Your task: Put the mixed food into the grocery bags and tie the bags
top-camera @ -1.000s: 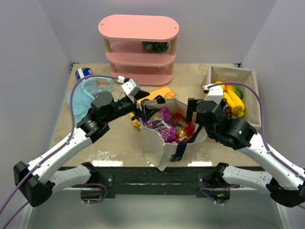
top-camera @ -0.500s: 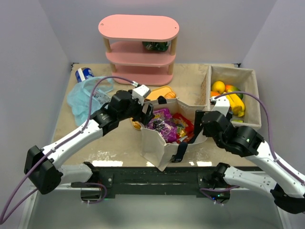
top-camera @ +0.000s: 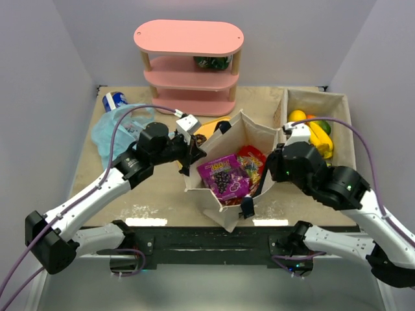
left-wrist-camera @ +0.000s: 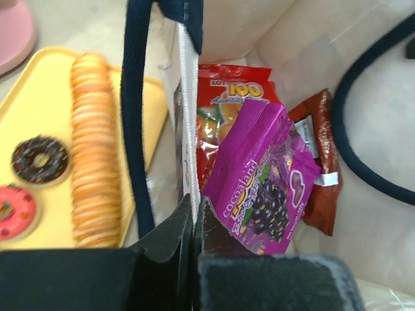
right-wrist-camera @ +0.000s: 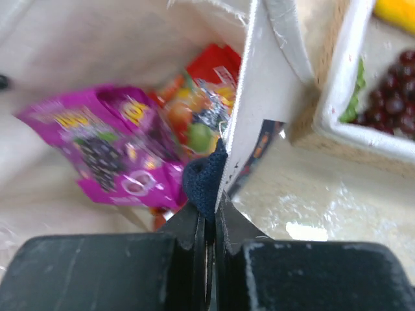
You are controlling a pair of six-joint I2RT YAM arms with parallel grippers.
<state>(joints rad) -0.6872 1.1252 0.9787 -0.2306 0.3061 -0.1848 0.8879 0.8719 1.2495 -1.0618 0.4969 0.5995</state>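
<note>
The tote is mid-table, partly hiding the yellow tray, so my right gripper will next move the tote's rim left in the overhead view, beside the light-blue bag.
A cream cloth tote [top-camera: 211, 197] with navy handles stands mid-table, its mouth spread wide. Inside lie a purple grape packet [top-camera: 224, 176] [left-wrist-camera: 262, 181] [right-wrist-camera: 117, 155], a red fruit-candy packet [top-camera: 249, 159] [left-wrist-camera: 227, 110] and a dark red packet [left-wrist-camera: 318, 168]. My left gripper [top-camera: 194, 155] [left-wrist-camera: 193, 204] is shut on the tote's left rim. My right gripper [top-camera: 269, 170] [right-wrist-camera: 214, 201] is shut on the right rim and a fold of navy handle. A light-blue plastic grocery bag [top-camera: 117, 133] lies crumpled at the left rear, apart from both grippers.
A yellow tray [left-wrist-camera: 152, 116] left of the tote holds a sliced loaf [left-wrist-camera: 94, 149], a chocolate doughnut [left-wrist-camera: 40, 159] and a pink one [left-wrist-camera: 14, 210]. The basket [top-camera: 340, 103] at the right holds bananas [top-camera: 319, 137] and grapes [right-wrist-camera: 392, 97]. A pink shelf [top-camera: 188, 65] and a blue can [top-camera: 113, 100] stand at the back.
Both grippers went from open to shut on the tote's opposite rims. The tote's mouth is now pulled wider, and the packets inside have settled flatter.
</note>
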